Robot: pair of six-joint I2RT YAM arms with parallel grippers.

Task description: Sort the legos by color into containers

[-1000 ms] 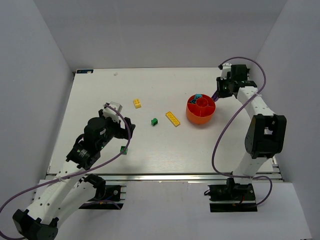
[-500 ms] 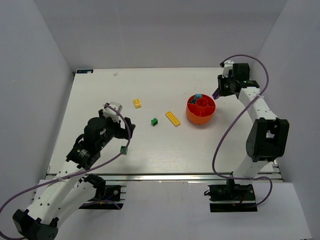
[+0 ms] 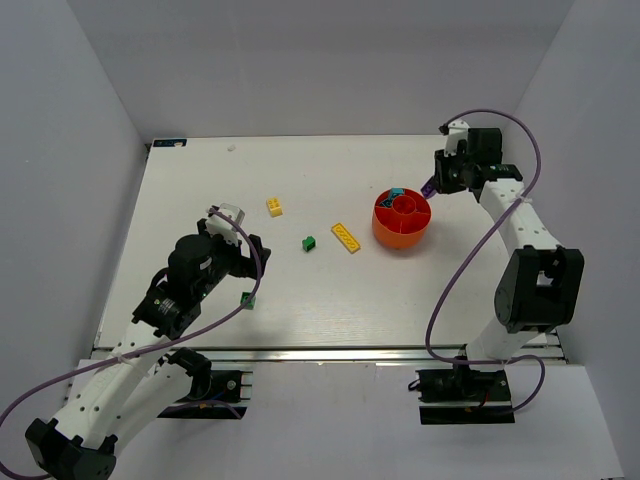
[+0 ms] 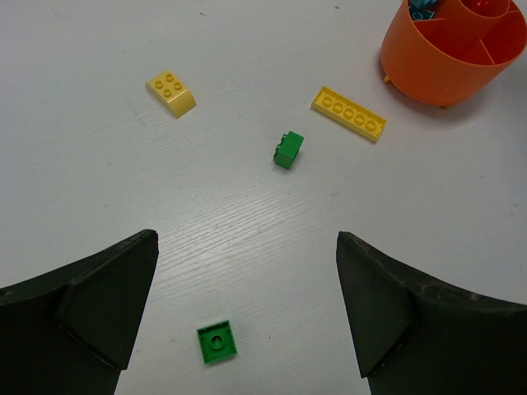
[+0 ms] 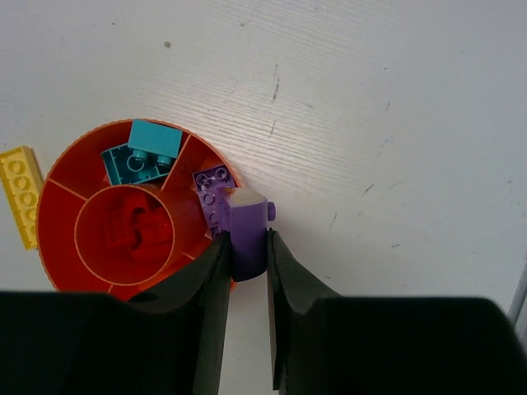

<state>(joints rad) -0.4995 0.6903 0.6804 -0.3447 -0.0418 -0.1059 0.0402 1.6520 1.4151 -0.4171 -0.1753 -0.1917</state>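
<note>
My right gripper should go down a little and move from the bowl's rim to over the section of the bowl with the purple brick (image 3: 420, 203) (image 5: 212, 198).
The orange-red bowl (image 3: 401, 224) stands right of the table's middle; it also shows in the right wrist view (image 5: 82, 216) and the left wrist view (image 4: 445, 62). It holds red bricks (image 5: 132, 226) in the centre, teal bricks (image 5: 142, 152) and a purple brick (image 5: 212, 185). My right gripper (image 5: 245, 243) is shut on a purple brick (image 5: 247, 230) above the bowl's right rim. My left gripper (image 4: 243, 329) is open and empty above a flat green brick (image 4: 216, 341). A small green brick (image 4: 288, 150), a long yellow plate (image 4: 348, 113) and a yellow brick (image 4: 171, 92) lie on the table.
White walls stand on three sides of the white table (image 3: 200, 190). The long yellow plate lies just left of the bowl in the right wrist view (image 5: 20, 193). The left arm (image 3: 190, 280) stands over the table's near left part.
My right gripper has shifted slightly towards the bowl's right rim with the purple brick in it. The left arm has not moved.
</note>
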